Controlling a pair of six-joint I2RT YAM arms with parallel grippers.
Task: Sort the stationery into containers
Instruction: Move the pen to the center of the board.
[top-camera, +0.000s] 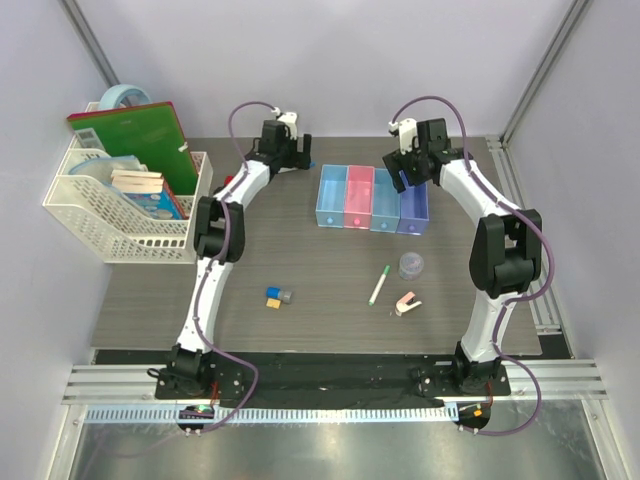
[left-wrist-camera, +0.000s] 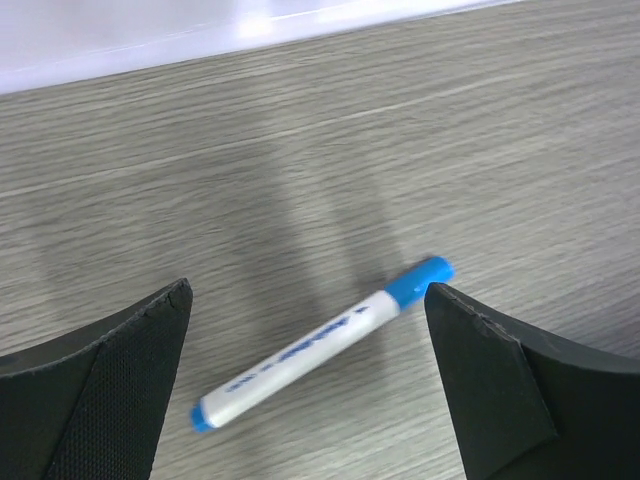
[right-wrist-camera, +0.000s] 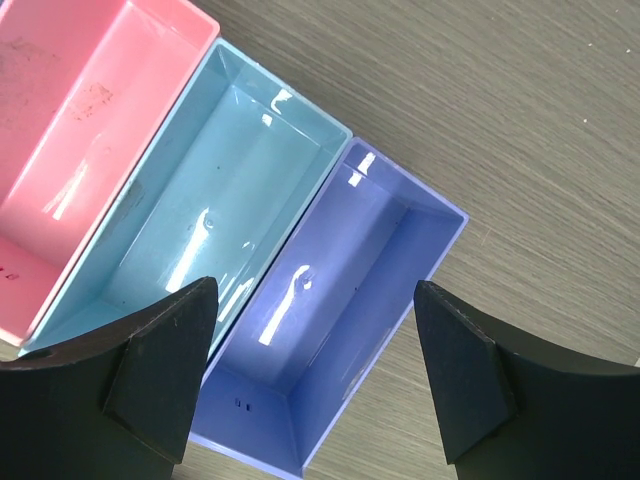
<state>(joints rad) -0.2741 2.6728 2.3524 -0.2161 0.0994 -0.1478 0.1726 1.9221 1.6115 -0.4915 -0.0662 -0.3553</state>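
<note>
The left gripper turns and lowers onto the pen's white body near the uncapped end (left-wrist-camera: 241, 392) next, since the blue-tipped pen (left-wrist-camera: 322, 343) lies slanted between the open fingers.
The blue-tipped pen (left-wrist-camera: 322, 343) lies flat on the table between the fingers of my open left gripper (left-wrist-camera: 308, 290), which hovers just above it at the back of the table (top-camera: 288, 153). My open, empty right gripper (right-wrist-camera: 315, 288) hangs over the purple-blue bin (right-wrist-camera: 330, 300), the right end of the row (top-camera: 412, 208). Beside it are a light blue bin (right-wrist-camera: 210, 210), a pink bin (right-wrist-camera: 90, 140) and another light blue bin (top-camera: 331, 197). The green-capped pen (top-camera: 380, 285), grey tub (top-camera: 411, 265), pink-white clip (top-camera: 407, 303) and blocks (top-camera: 277, 297) lie on the table nearer the arm bases.
A white mesh basket (top-camera: 110, 215) with a green book (top-camera: 140, 135), notebooks and a light blue tape roll (top-camera: 125, 95) stands at the far left. Grey walls close the back and sides. A metal rail (top-camera: 525, 220) runs along the right edge.
</note>
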